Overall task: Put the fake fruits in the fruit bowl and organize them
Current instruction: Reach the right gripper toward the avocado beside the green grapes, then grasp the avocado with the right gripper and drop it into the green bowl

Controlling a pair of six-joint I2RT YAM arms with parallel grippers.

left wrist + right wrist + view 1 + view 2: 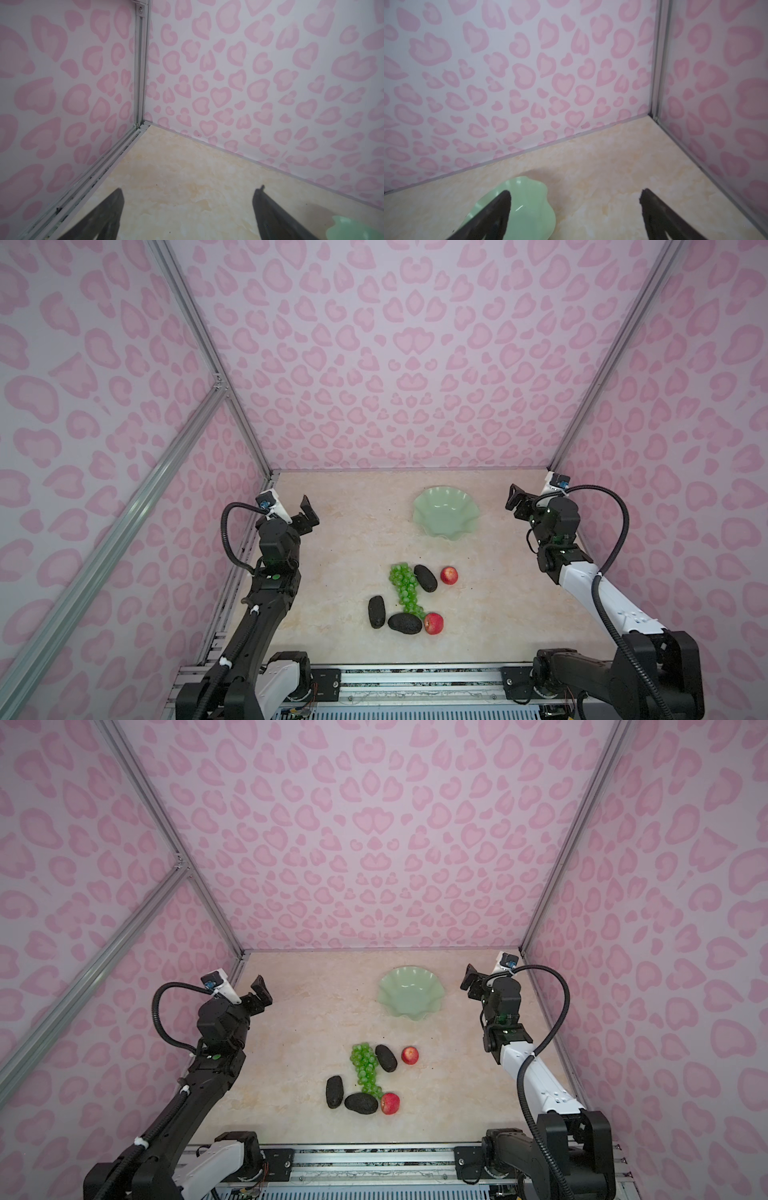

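I should bring my right gripper back and down, its fingers tilting downward, onto the avocado between grapes and apple (425,577), because the other avocados are farther from the bowl (420,510).
The mint-green fruit bowl (420,510) (384,992) stands empty at the back right of the table. The fake fruits lie in a cluster nearer the front: green grapes (404,588) (365,1068), three dark avocados (425,578) (376,611) (405,622) and two red apples (449,575) (433,623). My left gripper (309,511) (190,191) hovers open at the back left over bare table. My right gripper (515,499) (575,191) is open beside the bowl (529,207), holding nothing. The bowl's rim (353,228) shows in the left wrist view.
Pink-patterned walls with aluminium posts (245,423) enclose the table on three sides. A metal rail (415,676) carrying both arm bases runs along the front edge. Bare marbled tabletop (353,551) lies between the left arm and the fruit.
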